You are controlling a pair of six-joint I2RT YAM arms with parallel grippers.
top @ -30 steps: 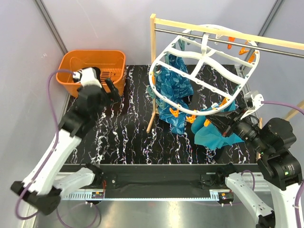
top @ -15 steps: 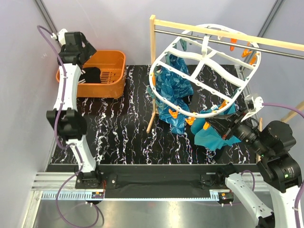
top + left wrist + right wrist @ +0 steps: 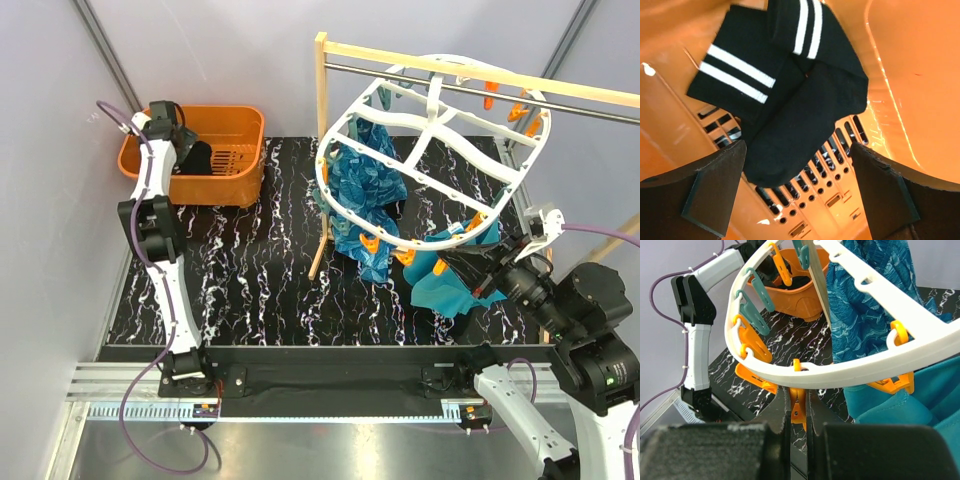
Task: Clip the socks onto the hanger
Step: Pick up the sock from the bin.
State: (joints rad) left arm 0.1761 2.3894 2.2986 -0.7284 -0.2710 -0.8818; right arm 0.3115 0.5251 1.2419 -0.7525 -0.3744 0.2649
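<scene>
That edge of the sock's striped cuff is uncovered, so my left gripper will next go down deeper into the basket, toward the cuff, onto its corner (image 3: 751, 111) beside the dark foot.
Two black socks (image 3: 790, 100) with white stripes lie inside the orange basket (image 3: 920, 75); they also show in the top view (image 3: 197, 157). My left gripper (image 3: 797, 195) is open wide just above the lower sock's toe, and it sits inside the basket in the top view (image 3: 183, 148). The white oval hanger (image 3: 432, 97) hangs tilted from the rod, its rim (image 3: 850, 371) near my right gripper. My right gripper (image 3: 798, 412) is shut on an orange clip (image 3: 797, 407) under the rim, which also shows in the top view (image 3: 462, 266).
A wooden rack (image 3: 322, 150) with a metal rod (image 3: 480, 85) holds the hanger. A blue patterned cloth (image 3: 362, 185) and a teal cloth (image 3: 445, 285) hang from clips. Several orange and teal clips (image 3: 752, 302) line the rim. The basket (image 3: 225, 120) stands at the far left.
My left arm swung from over the table up to the basket and lowered its open gripper inside, over the socks. My right gripper stayed on the clip; the hanger shifted slightly.
</scene>
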